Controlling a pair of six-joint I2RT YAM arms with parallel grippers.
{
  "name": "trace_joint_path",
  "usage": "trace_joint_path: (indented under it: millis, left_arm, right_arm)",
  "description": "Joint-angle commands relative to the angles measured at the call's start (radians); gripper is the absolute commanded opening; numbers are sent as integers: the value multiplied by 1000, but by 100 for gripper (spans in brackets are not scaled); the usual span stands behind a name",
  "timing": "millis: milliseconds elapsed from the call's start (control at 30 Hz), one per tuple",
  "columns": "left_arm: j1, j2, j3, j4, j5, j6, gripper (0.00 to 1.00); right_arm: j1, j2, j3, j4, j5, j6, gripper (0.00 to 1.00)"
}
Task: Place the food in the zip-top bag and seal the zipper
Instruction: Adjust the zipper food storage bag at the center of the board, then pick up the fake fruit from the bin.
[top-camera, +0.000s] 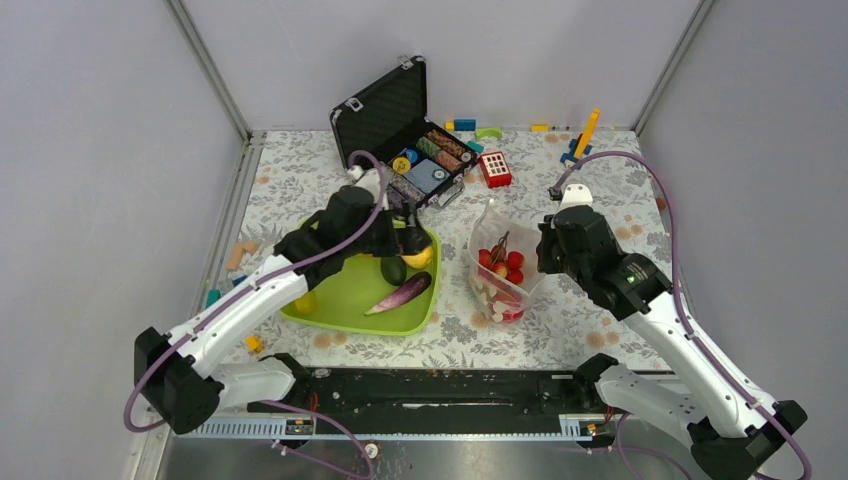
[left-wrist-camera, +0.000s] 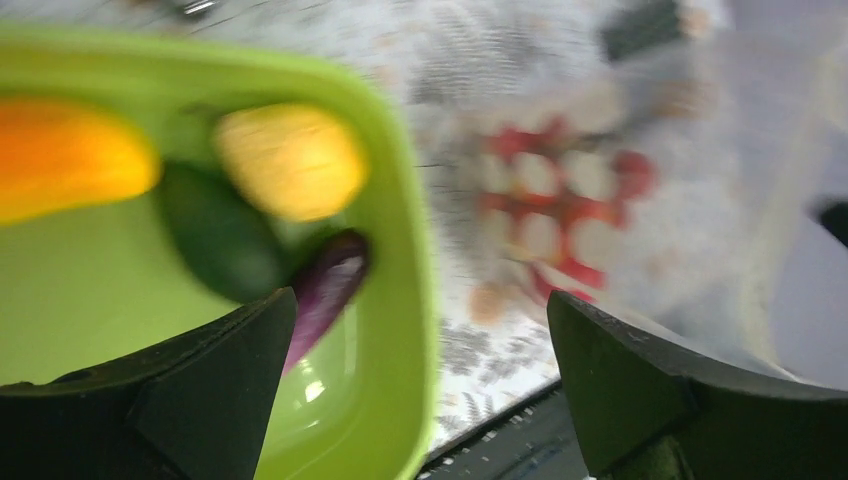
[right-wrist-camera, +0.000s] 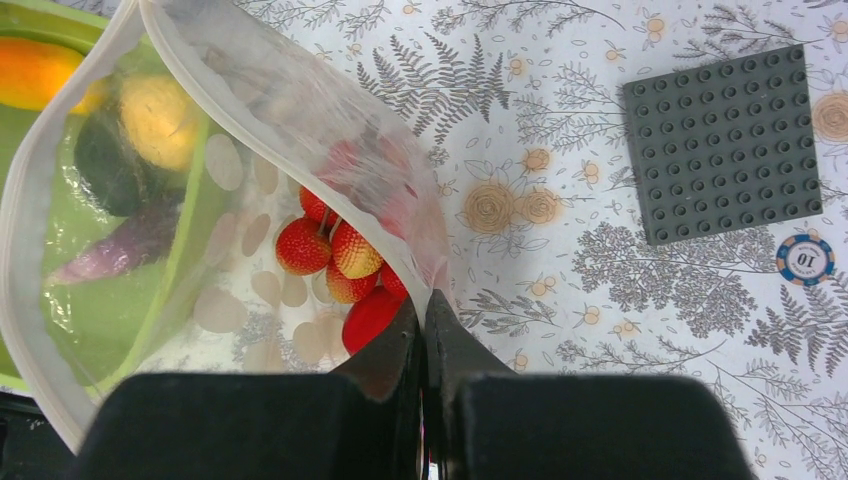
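Observation:
I will lower my open left gripper to the left in the wrist view, onto the end by the eggplant.
The zip-top bag (top-camera: 500, 262) stands on the table right of the green tray (top-camera: 340, 300), its mouth wide open. Inside lie a red berry cluster (right-wrist-camera: 335, 250) and a red apple (right-wrist-camera: 370, 318). My right gripper (right-wrist-camera: 425, 305) is shut on the bag's right mouth edge, just below the pale zipper (right-wrist-camera: 290, 110). In the tray lie a purple eggplant (top-camera: 400, 293), a dark green avocado (top-camera: 393, 270) and a yellow fruit (top-camera: 418, 257). An orange fruit (left-wrist-camera: 60, 155) shows in the blurred left wrist view. My left gripper (top-camera: 407, 240) hangs open and empty over the tray's right rim (left-wrist-camera: 405, 300).
An open black case (top-camera: 395, 125) of poker chips stands behind the tray. A red block (top-camera: 495, 168) and several small coloured blocks lie along the back. Right of the bag lie a grey studded plate (right-wrist-camera: 725, 140) and a loose chip (right-wrist-camera: 805, 260). The tray holds another yellow fruit (top-camera: 305, 303).

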Motion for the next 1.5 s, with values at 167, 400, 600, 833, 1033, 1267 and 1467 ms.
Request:
trace_joint_path:
  millis: [167, 400, 600, 833, 1033, 1267, 1467]
  left_arm:
    - [146, 47, -186, 68, 11, -153, 99]
    - [241, 244, -191, 192, 177, -190, 98]
    - [248, 294, -195, 182, 105, -197, 96]
    - [247, 375, -179, 181, 106, -192, 81]
    - [247, 398, -184, 178, 76, -208, 74]
    - [246, 435, -169, 202, 103, -212, 62]
    - [246, 425, -159, 181, 107, -200, 44]
  right_arm:
    - [-4, -22, -7, 58, -30, -16, 0]
    - [-4, -38, -19, 58, -24, -18, 0]
    - [-4, -43, -23, 58, -9, -20, 0]
    - [-3, -36, -32, 70, -4, -19, 0]
    - [-4, -45, -37, 73, 1, -19, 0]
    - [-4, -56, -46, 84, -13, -18, 0]
    - [-4, -63, -48, 84, -10, -19, 0]
